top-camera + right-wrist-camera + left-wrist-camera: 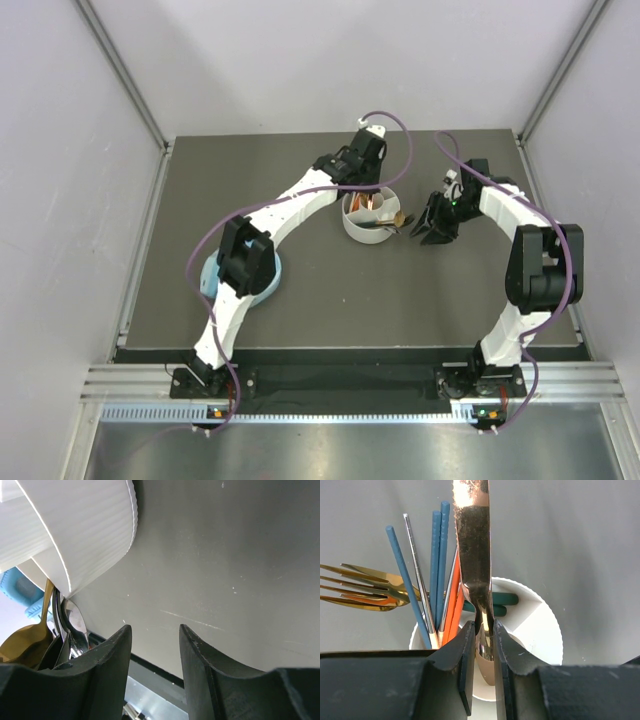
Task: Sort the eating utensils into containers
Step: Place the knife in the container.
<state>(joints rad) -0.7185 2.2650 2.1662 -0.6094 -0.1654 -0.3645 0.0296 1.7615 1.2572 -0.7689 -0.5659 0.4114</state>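
Observation:
My left gripper moves back over the holder's small round inner cup (pixel 512 637) next and releases the shiny bronze utensil (pixel 474 555) there. This is because the utensil's rounded end points into that opening.
My left gripper (pixel 367 190) is above the round white divided holder (pixel 358 229). In the left wrist view it (pixel 484 627) is shut on a shiny bronze utensil (pixel 474 555), whose rounded end hangs over the holder (pixel 545 630). Teal chopsticks (pixel 438 565), orange chopsticks (pixel 454 605), a silver handle (pixel 417 570) and gold forks (pixel 360 587) stand in the holder. My right gripper (pixel 427 228) is open and empty just right of the holder; in its wrist view (pixel 155 627) the holder's wall (pixel 90 530), a gold spoon (pixel 25 642) and a silver spoon (pixel 75 620) show at left.
A light blue plastic basket lies on the dark mat under my left arm's elbow. Utensil ends (pixel 398 218) stick out of the holder toward my right gripper. Grey walls enclose the mat on three sides.

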